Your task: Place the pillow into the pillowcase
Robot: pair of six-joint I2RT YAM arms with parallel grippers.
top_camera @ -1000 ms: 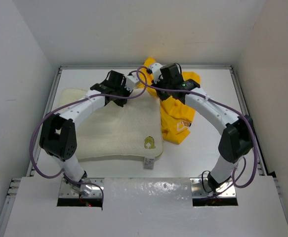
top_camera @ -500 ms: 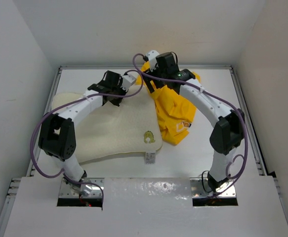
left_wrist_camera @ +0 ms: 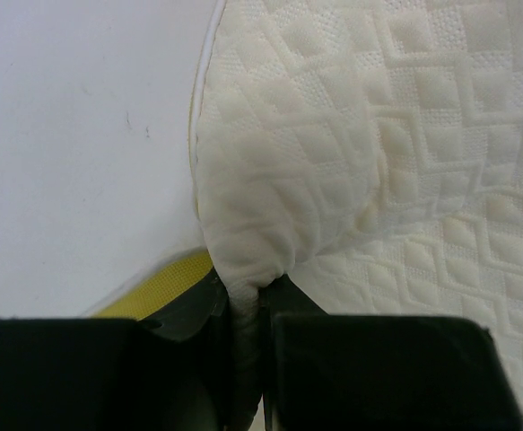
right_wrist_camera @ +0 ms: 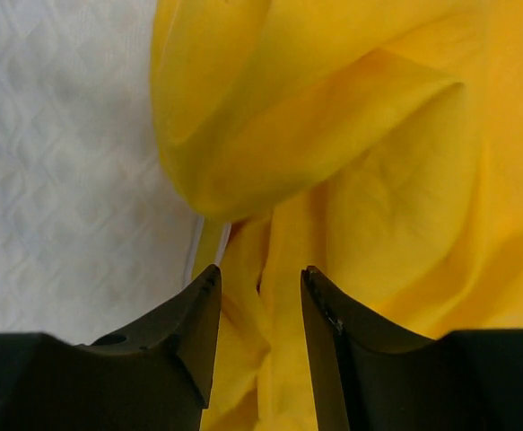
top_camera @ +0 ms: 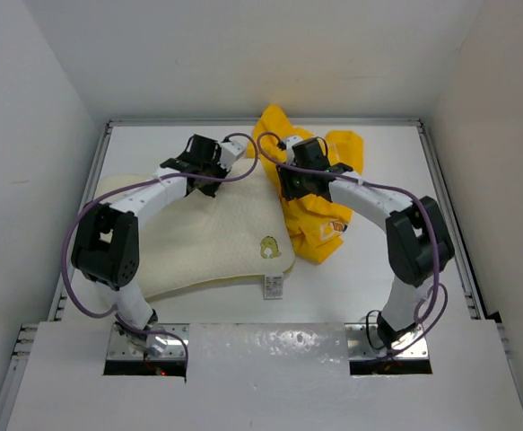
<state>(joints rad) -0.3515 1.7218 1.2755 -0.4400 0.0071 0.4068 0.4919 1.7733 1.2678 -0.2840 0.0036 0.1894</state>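
The yellow pillowcase lies to the right in the top view, so my left gripper will drag the pillow's pinched far edge to that side and let it go.
The cream pillow lies flat at the left and middle of the table, its small white tag at the near edge. My left gripper is shut on a pinch of the pillow's far edge; in the left wrist view the dimpled fabric bunches between the jaws of the gripper. The yellow pillowcase lies crumpled to the pillow's right. My right gripper is open over its left edge. In the right wrist view, yellow folds lie between the open jaws of the gripper, with the pillow at the left.
White walls close in the table on the left, back and right. A raised rail runs along the right side. Bare white tabletop shows at the back right and behind the pillow.
My right gripper came down from holding the pillowcase up and now stands open; the yellow cloth has dropped and spread at the back. My left gripper has pulled the pillow slightly left.
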